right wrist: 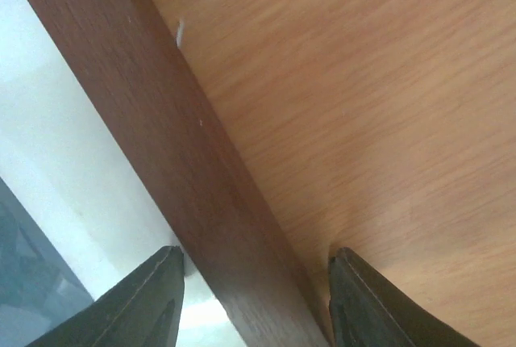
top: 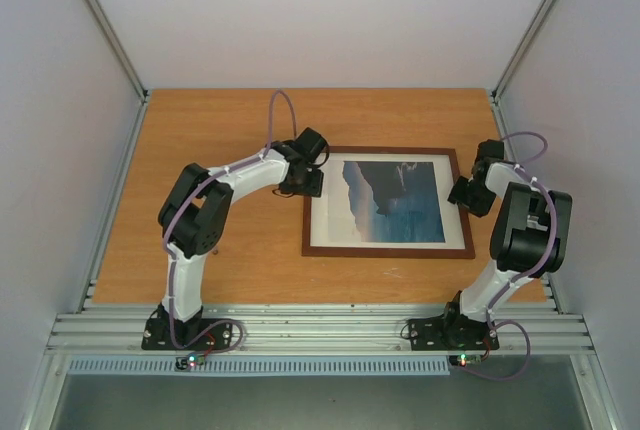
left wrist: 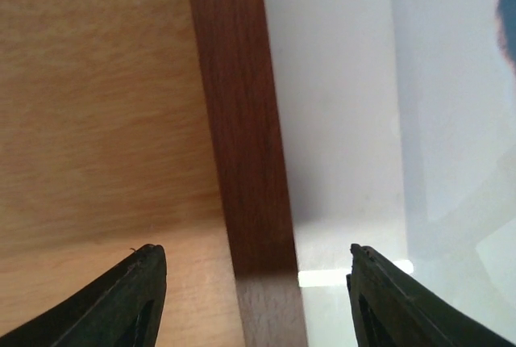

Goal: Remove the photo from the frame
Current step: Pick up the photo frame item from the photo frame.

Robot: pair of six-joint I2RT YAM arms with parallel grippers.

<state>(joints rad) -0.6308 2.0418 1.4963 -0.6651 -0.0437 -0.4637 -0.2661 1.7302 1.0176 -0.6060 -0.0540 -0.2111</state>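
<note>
The frame's reddish-brown bar [top: 307, 205] [left wrist: 270, 303] runs below, between the open fingers of my left gripper, so next I should move the gripper down with one finger on either side of the bar and close it.
The frame [top: 385, 252] lies flat and face up on the table, right of centre, its dark reddish-brown rails around a white mat. Inside the mat sits the photo [top: 395, 200], blue sea and dark cliffs. My left gripper [top: 305, 182] hangs over the frame's left rail [left wrist: 242, 121], open, one fingertip over the wood of the table and the other over the mat [left wrist: 339, 105]. My right gripper [top: 462, 193] hangs over the right rail [right wrist: 145, 105], open, its fingertips [right wrist: 169, 282] close on either side of the rail. Neither gripper holds anything.
The wooden table [top: 220, 130] is walled by pale panels at the left, back and right. An aluminium rail [top: 320, 325] at the near edge carries both arm bases. A small pale speck [top: 395, 272] lies just in front of the frame.
</note>
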